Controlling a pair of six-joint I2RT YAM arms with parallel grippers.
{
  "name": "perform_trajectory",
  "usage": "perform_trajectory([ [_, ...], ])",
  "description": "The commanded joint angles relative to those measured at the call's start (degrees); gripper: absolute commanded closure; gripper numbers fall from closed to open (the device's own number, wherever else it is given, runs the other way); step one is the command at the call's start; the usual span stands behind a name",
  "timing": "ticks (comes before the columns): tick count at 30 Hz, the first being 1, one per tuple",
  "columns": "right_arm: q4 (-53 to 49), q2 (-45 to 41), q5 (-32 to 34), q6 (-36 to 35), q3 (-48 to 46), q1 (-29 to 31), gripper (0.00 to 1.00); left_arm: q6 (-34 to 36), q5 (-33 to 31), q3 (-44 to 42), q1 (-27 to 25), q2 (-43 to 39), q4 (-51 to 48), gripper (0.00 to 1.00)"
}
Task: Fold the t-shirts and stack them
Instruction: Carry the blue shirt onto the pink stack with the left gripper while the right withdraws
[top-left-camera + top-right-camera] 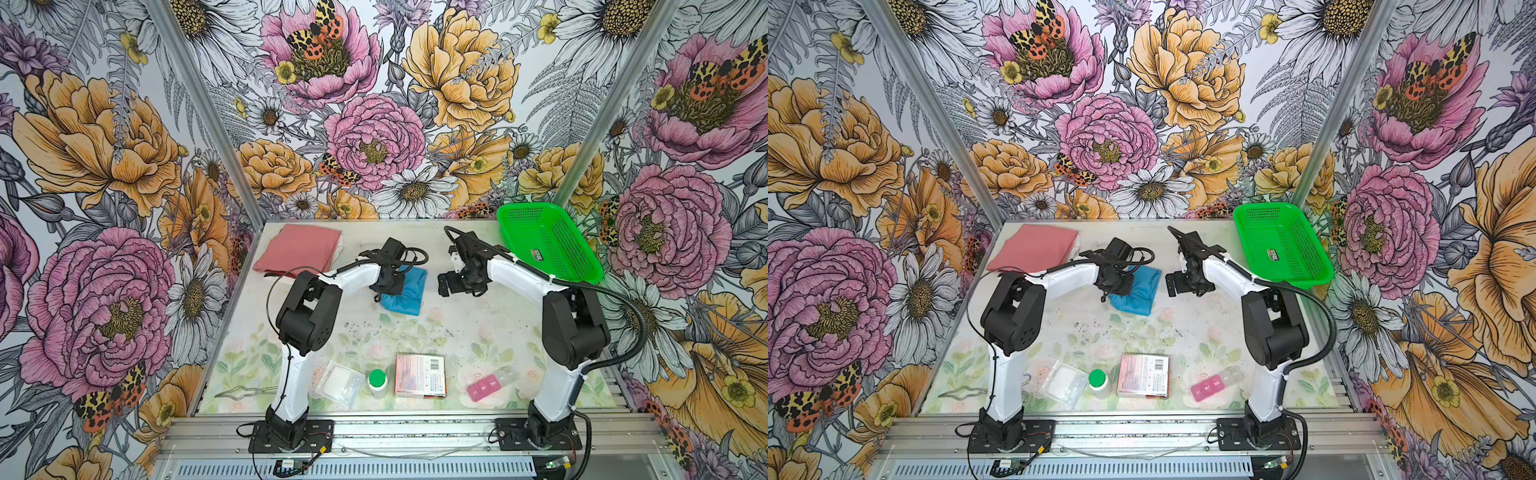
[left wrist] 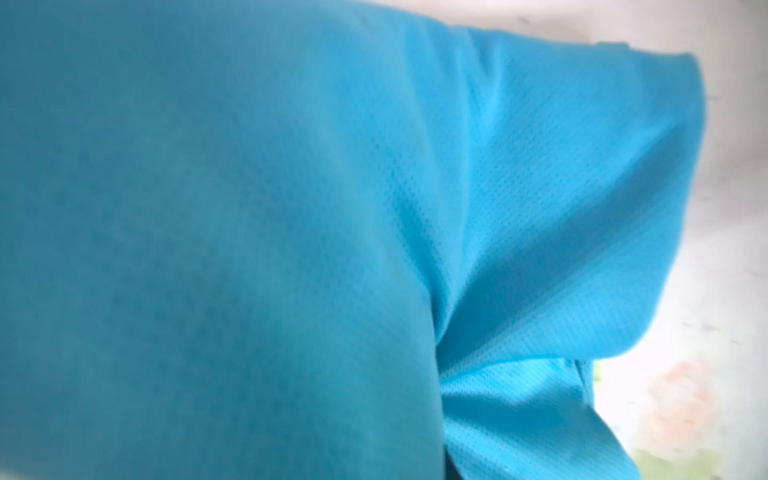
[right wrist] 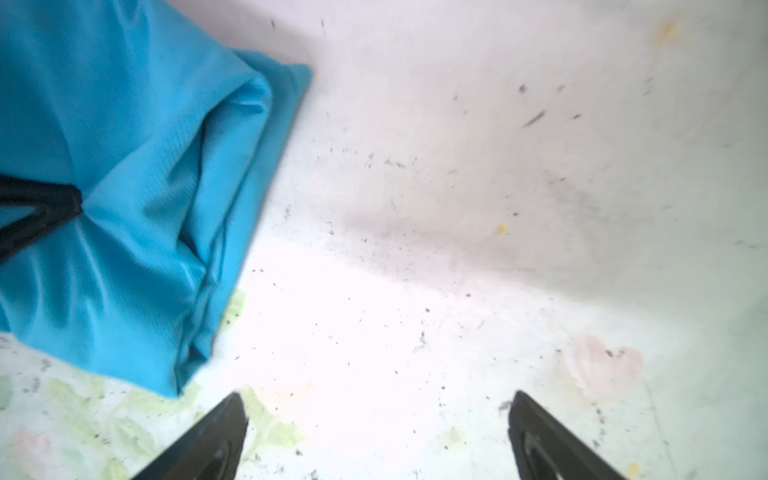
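The left gripper will next carry the blue bundle outward, away from the basket, and release it on the salmon-pink t-shirt (image 1: 299, 249), folded flat there.
A sky-blue t-shirt (image 1: 409, 293) (image 1: 1140, 291) lies bunched in a folded bundle at mid-table. My left gripper (image 1: 388, 286) (image 1: 1115, 286) sits at its left edge. In the right wrist view its black fingers (image 3: 62, 203) meet in a point that pinches the blue t-shirt (image 3: 145, 166). The left wrist view is filled with blue cloth (image 2: 540, 208), and its own jaws are hidden. A salmon-pink t-shirt (image 1: 299, 249) (image 1: 1036, 247) lies folded flat at the back left, with a white edge showing beneath it. My right gripper (image 1: 442, 286) (image 1: 1170, 286) (image 3: 376, 415) hovers open just right of the blue bundle, holding nothing.
A green mesh basket (image 1: 548, 245) (image 1: 1283, 245) stands at the back right. Along the front edge lie a wire tool (image 1: 245, 392), a clear plastic bag (image 1: 338, 382), a green-capped bottle (image 1: 377, 380), a pink box (image 1: 419, 376) and a pink pill organizer (image 1: 482, 388).
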Motion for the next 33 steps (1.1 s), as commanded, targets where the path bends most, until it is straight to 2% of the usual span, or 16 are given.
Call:
perform_trajectory([
  [1, 0.74, -5.12, -1.47, -0.32, -1.61, -1.16, 0.00, 13.94, -12.02, 1.50, 5.79, -4.94, -4.16, 1.00],
  [7, 0.81, -8.38, -1.66, -0.56, -4.31, -2.01, 0.01, 22.92, -13.84, 8.07, 17.93, -5.94, -6.54, 1.00],
  [13, 1.12, -8.85, -1.65, -1.24, -6.96, -3.09, 0.01, 31.55, -9.02, 18.32, 27.09, -3.22, -8.02, 1.00],
  [19, 1.52, -9.32, -1.74, -1.44, -8.15, -4.10, 0.01, 38.36, -0.93, 32.74, 31.77, 3.02, -17.23, 1.00],
  [24, 1.62, -9.15, -1.99, -1.40, -8.02, -4.34, 0.01, 38.74, 6.08, 31.12, 34.74, 3.09, -18.03, 1.00],
  [27, 1.53, -9.16, -1.83, -1.56, -8.00, -4.53, 0.01, 40.00, 7.44, 29.50, 35.47, 3.72, -17.93, 1.00],
  [33, 1.35, -11.63, -1.71, -1.61, -9.22, -5.02, 0.00, 39.73, 8.20, 34.27, 36.79, 9.69, -19.36, 1.00],
])
